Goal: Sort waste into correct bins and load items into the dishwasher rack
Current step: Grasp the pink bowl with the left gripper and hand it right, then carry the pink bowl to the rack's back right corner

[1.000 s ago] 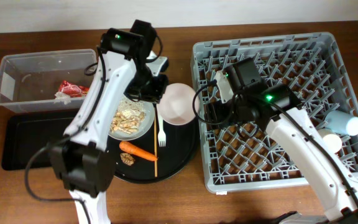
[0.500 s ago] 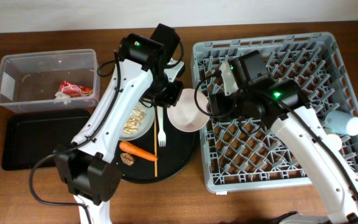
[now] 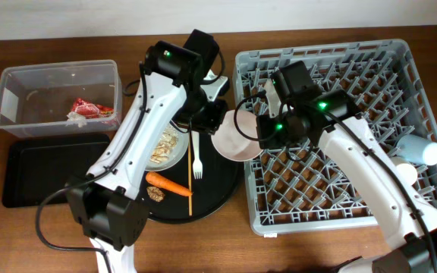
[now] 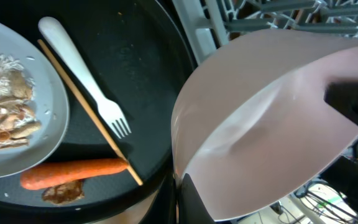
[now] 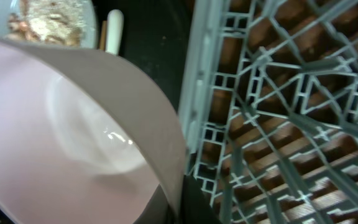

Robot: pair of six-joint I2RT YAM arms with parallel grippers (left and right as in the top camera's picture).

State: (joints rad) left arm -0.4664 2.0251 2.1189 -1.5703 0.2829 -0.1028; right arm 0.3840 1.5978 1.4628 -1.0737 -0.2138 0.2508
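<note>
I need to move my right gripper outward and to the right in the overhead view, over the rack's far corner beyond the cup. The corner is empty, so I will release the bowl [image 3: 234, 141] there.
The pink bowl [image 3: 234, 141] hangs tilted over the gap between the round black tray [image 3: 220, 189] and the dishwasher rack [image 3: 340, 189]. My left gripper [image 3: 212, 120] is shut on its left rim, and my right gripper [image 3: 261, 133] is shut on its right rim. In the left wrist view the bowl [image 4: 272, 124] fills the right side above my gripper [image 4: 178, 200]. In the right wrist view the bowl [image 5: 61, 137] sits left of the rack [image 5: 291, 93], its edge pinched in my gripper [image 5: 169, 208]. On the tray lie the plate [image 3: 174, 155] with food scraps [image 3: 159, 144], the fork [image 3: 197, 158], the chopstick [image 3: 191, 182], the carrot [image 3: 167, 183] and a brown lump [image 3: 155, 194].
A clear box [image 3: 21, 87] at the far left holds a red wrapper [image 3: 86, 108] and white tissue [image 3: 76, 116]. A shallow black tray [image 3: 44, 171] lies in front of it. A light-blue cup [image 3: 419, 150] lies at the rack's right edge.
My left gripper has carried the pink bowl to the right, toward the rack. My right gripper, open before, has shut on the bowl's right rim.
</note>
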